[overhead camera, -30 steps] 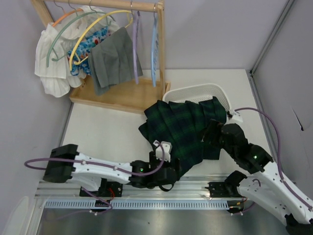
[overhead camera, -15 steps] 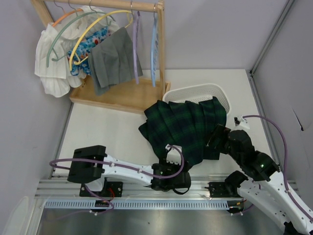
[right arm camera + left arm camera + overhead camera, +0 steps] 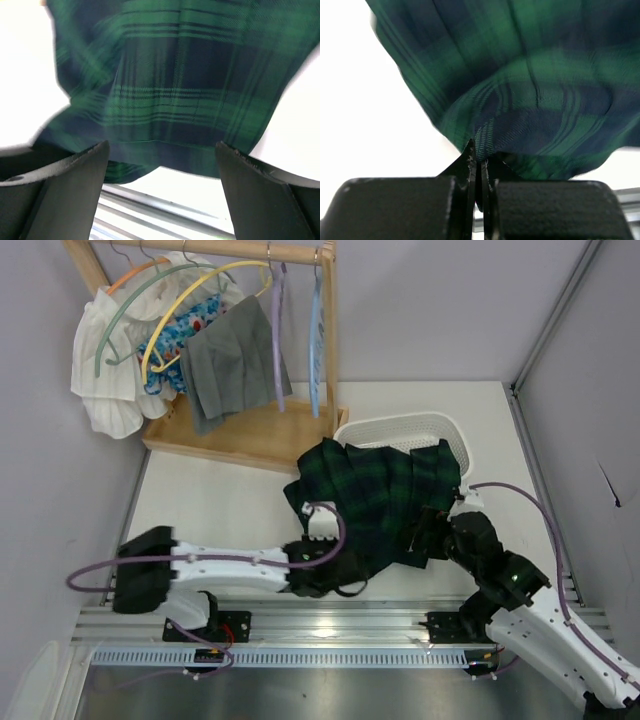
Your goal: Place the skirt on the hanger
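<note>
My left gripper already pinches the near hem, so my open right gripper will next reach farther outward over the skirt (image 3: 380,495), onto the cloth well to the right of that pinch.
The green and navy plaid skirt (image 3: 380,495) lies bunched on the white table, its far edge against a white basket. My left gripper (image 3: 345,570) is at the skirt's near hem, jaws shut with a fold of the skirt (image 3: 530,90) pinched at the tips of the left gripper (image 3: 479,157). My right gripper (image 3: 422,536) stands open at the skirt's right side; in the right wrist view the skirt (image 3: 190,75) hangs just beyond the right gripper (image 3: 162,157), nothing between the fingers. The lavender hanger (image 3: 277,335) hangs on the wooden rack at the back.
The wooden rack (image 3: 240,435) at the back left also carries a light blue hanger (image 3: 316,340), a yellow hanger (image 3: 213,273), a grey garment (image 3: 235,360) and a white ruffled garment (image 3: 105,370). The white basket (image 3: 400,427) sits behind the skirt. A metal rail (image 3: 320,625) runs along the near edge.
The left gripper has closed on the skirt's near hem and drawn back to the left. The skirt has bunched up. The right gripper has moved in toward the skirt's right side.
</note>
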Controlling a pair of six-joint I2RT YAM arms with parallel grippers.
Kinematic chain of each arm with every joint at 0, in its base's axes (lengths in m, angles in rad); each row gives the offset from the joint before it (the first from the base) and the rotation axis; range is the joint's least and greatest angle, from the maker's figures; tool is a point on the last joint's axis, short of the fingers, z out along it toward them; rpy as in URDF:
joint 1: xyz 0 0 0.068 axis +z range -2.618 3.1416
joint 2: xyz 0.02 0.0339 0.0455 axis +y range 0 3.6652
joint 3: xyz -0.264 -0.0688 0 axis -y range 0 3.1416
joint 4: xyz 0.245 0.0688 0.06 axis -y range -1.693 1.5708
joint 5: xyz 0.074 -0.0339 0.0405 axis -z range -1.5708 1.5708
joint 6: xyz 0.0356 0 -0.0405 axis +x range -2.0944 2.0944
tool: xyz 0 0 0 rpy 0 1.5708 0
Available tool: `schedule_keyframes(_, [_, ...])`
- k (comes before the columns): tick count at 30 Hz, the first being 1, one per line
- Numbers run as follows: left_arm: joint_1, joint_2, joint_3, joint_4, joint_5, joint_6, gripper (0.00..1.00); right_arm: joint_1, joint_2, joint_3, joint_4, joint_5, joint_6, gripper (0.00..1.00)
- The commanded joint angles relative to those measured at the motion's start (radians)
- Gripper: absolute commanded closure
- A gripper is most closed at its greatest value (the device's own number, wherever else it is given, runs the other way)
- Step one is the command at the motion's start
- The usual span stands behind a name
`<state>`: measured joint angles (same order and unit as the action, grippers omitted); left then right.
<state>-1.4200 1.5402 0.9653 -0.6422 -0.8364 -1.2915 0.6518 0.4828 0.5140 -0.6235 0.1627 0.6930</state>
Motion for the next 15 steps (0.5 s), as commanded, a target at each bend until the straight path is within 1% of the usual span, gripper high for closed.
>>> schedule_keyframes(1, [0.104, -0.327, -0.034, 0.065, -0.003, 0.29, 1.0, 0.064, -0.024, -0.003, 0.255, -0.095, -0.154, 0.07])
schedule_keyframes(2, [0.131, -0.38, -0.055, 0.087, 0.029, 0.335, 1.0, 0.087, -0.033, -0.008, 0.286, -0.123, -0.186, 0.09])
schedule_keyframes(3, [0.186, -0.426, -0.063, 0.108, 0.063, 0.384, 1.0, 0.144, -0.036, -0.015, 0.316, -0.123, -0.216, 0.09])
schedule_keyframes(4, [0.213, -0.466, -0.063, 0.133, 0.091, 0.464, 1.0, 0.176, -0.039, -0.022, 0.382, -0.121, -0.269, 0.09])
schedule_keyframes(5, [0.234, -0.526, -0.063, 0.128, 0.132, 0.495, 1.0, 0.212, -0.038, -0.025, 0.412, -0.118, -0.295, 0.08])
schedule_keyframes(6, [0.274, -0.544, -0.038, 0.122, 0.147, 0.524, 1.0, 0.247, -0.026, -0.026, 0.438, -0.077, -0.318, 0.08])
schedule_keyframes(7, [0.288, -0.554, -0.024, 0.095, 0.158, 0.572, 1.0, 0.325, -0.01, -0.014, 0.479, -0.028, -0.343, 0.08])
schedule_keyframes(8, [0.299, -0.555, 0.005, 0.081, 0.164, 0.59, 1.0, 0.366, 0.035, -0.002, 0.496, 0.03, -0.355, 0.07])
schedule_keyframes(9, [0.314, -0.548, 0.036, 0.064, 0.171, 0.633, 1.0, 0.408, 0.068, 0.009, 0.513, 0.131, -0.374, 0.07])
schedule_keyframes(10, [0.32, -0.537, 0.052, 0.03, 0.174, 0.646, 1.0, 0.489, 0.104, 0.042, 0.546, 0.186, -0.416, 0.07])
schedule_keyframes(11, [0.326, -0.525, 0.082, 0.021, 0.18, 0.659, 1.0, 0.529, 0.144, 0.061, 0.564, 0.24, -0.44, 0.07])
schedule_keyframes(12, [0.337, -0.5, 0.091, 0.018, 0.195, 0.684, 1.0, 0.567, 0.233, 0.081, 0.58, 0.294, -0.463, 0.06])
schedule_keyframes(13, [0.343, -0.493, 0.107, 0.018, 0.2, 0.689, 1.0, 0.63, 0.279, 0.121, 0.609, 0.431, -0.473, 0.05])
schedule_keyframes(15, [0.365, -0.479, 0.105, 0.03, 0.218, 0.701, 1.0, 0.657, 0.364, 0.159, 0.652, 0.538, -0.46, 0.02])
